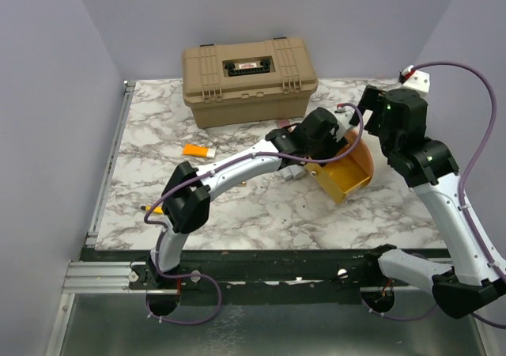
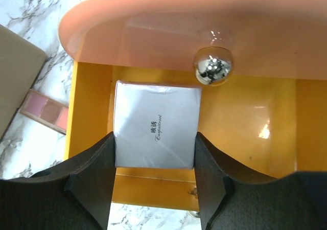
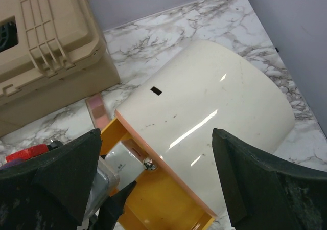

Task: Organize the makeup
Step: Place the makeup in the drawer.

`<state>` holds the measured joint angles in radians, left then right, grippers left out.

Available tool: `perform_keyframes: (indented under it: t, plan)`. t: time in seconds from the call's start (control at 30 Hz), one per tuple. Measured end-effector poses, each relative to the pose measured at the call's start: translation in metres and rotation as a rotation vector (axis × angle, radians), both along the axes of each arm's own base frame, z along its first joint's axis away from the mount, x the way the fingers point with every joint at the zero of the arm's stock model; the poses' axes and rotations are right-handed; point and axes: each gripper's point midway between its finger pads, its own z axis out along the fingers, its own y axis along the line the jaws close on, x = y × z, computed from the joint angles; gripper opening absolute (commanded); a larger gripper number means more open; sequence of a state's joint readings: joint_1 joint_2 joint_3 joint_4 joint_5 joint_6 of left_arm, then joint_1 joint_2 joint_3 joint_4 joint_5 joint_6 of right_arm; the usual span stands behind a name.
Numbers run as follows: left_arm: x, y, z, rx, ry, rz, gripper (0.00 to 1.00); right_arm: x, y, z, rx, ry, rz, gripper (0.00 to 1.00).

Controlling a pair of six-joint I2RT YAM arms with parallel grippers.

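Observation:
My left gripper holds the white makeup box [image 2: 156,122] above the drawer's bare orange bottom. It should next lower the box onto the end of the drawer's bottom near the pink palette and release it.
My left gripper [image 1: 322,144] reaches into a hard drawer, orange inside [image 1: 348,178], with a rounded cream lid. In the left wrist view the left gripper [image 2: 155,143] is shut on a small white printed makeup box [image 2: 156,122] and holds it inside the orange interior [image 2: 255,122]. My right gripper [image 1: 373,109] is open, and in its wrist view it [image 3: 156,138] hovers wide over the cream lid. A pink palette [image 2: 46,110] lies on the table beside the drawer. An orange tube [image 1: 198,150] and a yellow pencil [image 1: 150,208] lie at the left.
The big tan hard case [image 1: 249,79] stands shut at the back, close behind the drawer. Small pale items [image 1: 292,174] lie under the left arm. A metal rail [image 1: 107,174] runs along the table's left edge, and walls close in on both sides.

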<state>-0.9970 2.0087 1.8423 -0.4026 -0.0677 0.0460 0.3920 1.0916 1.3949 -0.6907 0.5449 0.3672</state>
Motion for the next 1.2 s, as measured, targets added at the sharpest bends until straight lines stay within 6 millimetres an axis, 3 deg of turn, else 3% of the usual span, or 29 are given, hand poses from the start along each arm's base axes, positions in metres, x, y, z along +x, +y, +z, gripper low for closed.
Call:
perform_keyframes:
  t: [0.23,0.43,0.53,0.7,0.83,1.2]
  plan:
    - [0.009,0.01,-0.008,0.076,-0.026,0.04,0.22,0.0,-0.001,-0.001,0.0,-0.002,-0.004,0.98]
    - [0.013,0.017,-0.018,0.115,-0.024,0.069,0.45,0.011,-0.017,-0.014,0.003,0.035,-0.06,0.98]
    - [0.014,0.017,-0.024,0.123,-0.017,0.07,0.5,0.016,-0.025,-0.024,0.03,0.062,-0.069,0.98]
    - [0.014,0.017,-0.024,0.119,-0.011,0.08,0.59,0.023,-0.024,-0.04,0.065,0.107,-0.048,0.98]
    - [0.015,0.018,-0.024,0.115,-0.004,0.09,0.71,0.027,-0.021,-0.053,0.096,0.14,-0.027,0.98]
    - [0.018,0.02,-0.019,0.097,0.0,0.105,0.73,0.032,-0.019,-0.056,0.141,0.137,-0.006,0.98]
